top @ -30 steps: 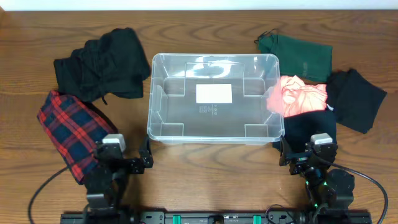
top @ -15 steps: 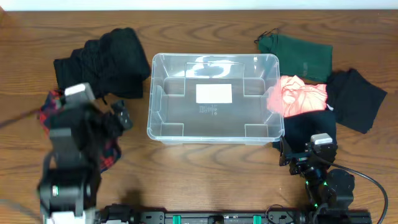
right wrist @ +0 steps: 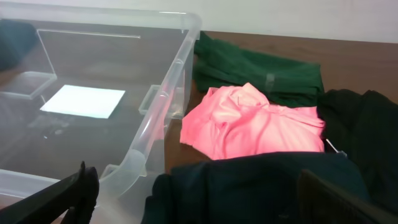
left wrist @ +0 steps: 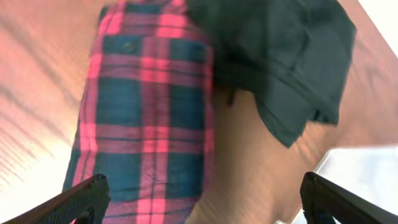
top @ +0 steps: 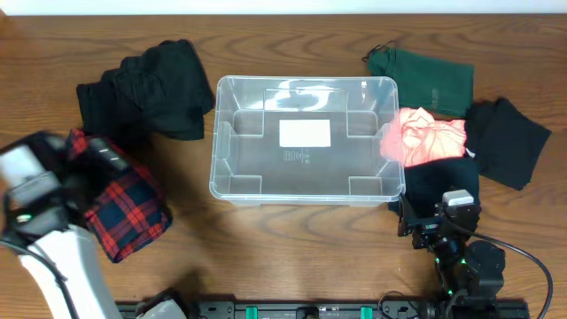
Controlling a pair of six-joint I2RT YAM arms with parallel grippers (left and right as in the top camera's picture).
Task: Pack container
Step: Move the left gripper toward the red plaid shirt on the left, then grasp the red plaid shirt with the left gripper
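The plaid garment's long edge away from the container (left wrist: 86, 137) is below. My left gripper next needs to lower its open fingers onto that edge, clear of the black garment.
The clear container (top: 232, 182) stands empty in the middle of the table, a white label on its base. My left arm (top: 35, 182) is raised and blurred over the left end of a red and blue plaid garment (top: 128, 206). In the left wrist view my left gripper (left wrist: 205, 208) hangs open above the plaid garment (left wrist: 149, 106), holding nothing. My right gripper (top: 438, 223) rests low at the front right, open over a dark garment (right wrist: 261, 186) beside the container's rim (right wrist: 165, 112).
A black garment (top: 146, 89) lies back left of the container. On the right lie a pink garment (top: 427, 137), a green one (top: 425, 75) and another black one (top: 507, 137). Cables trail along the front edge.
My left arm has lifted from its rest place at the front and swung left and up over the plaid garment. The right arm and the garments have not moved.
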